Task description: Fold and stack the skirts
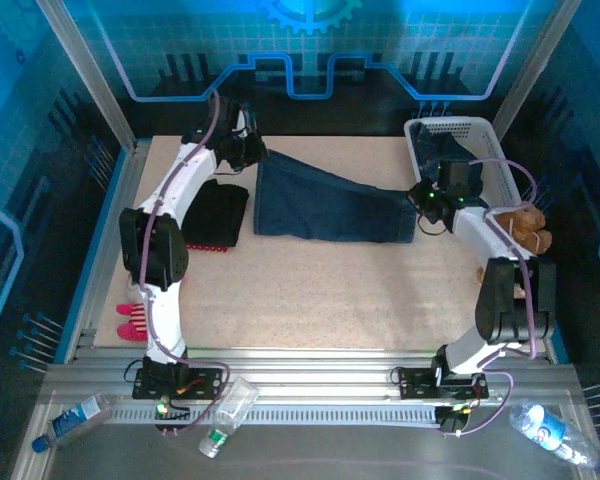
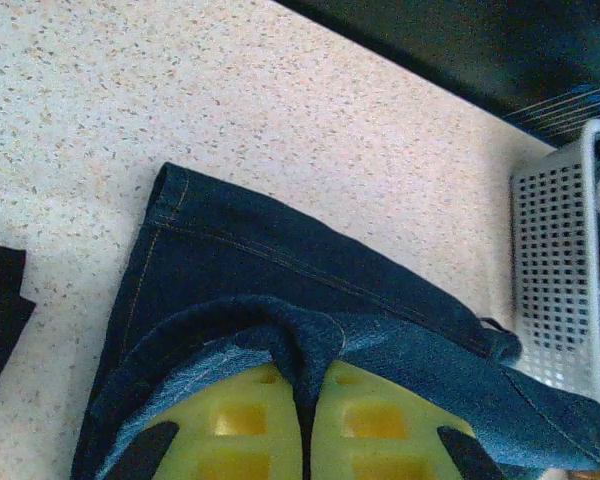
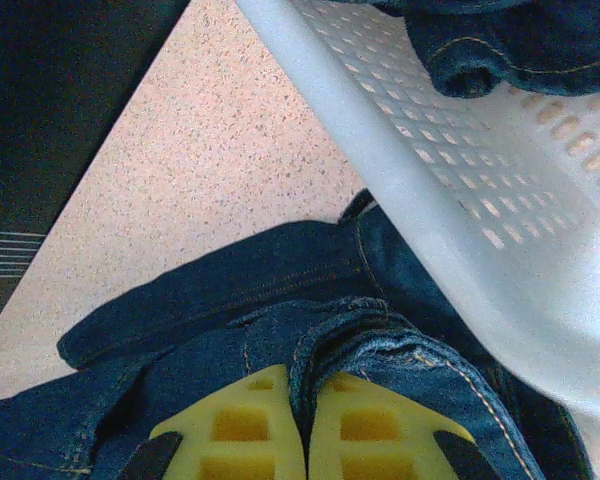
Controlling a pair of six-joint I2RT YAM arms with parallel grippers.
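The lower layer's far edge is below and outward and still uncovered. My right gripper will lower the skirt's held edge outward over it and let go.
A dark blue denim skirt lies stretched across the middle of the table. My left gripper is shut on its far left corner, and a fold of denim is pinched between the yellow fingers. My right gripper is shut on the skirt's right end, next to the basket, with a seamed edge clamped between its pads. A folded black skirt lies on the left on top of a red dotted skirt. Another denim skirt sits in the basket.
The white perforated basket stands at the back right, its wall close beside my right gripper. A brown teddy bear lies at the right edge and a pink doll at the near left. Plastic bottles rest on the front rail.
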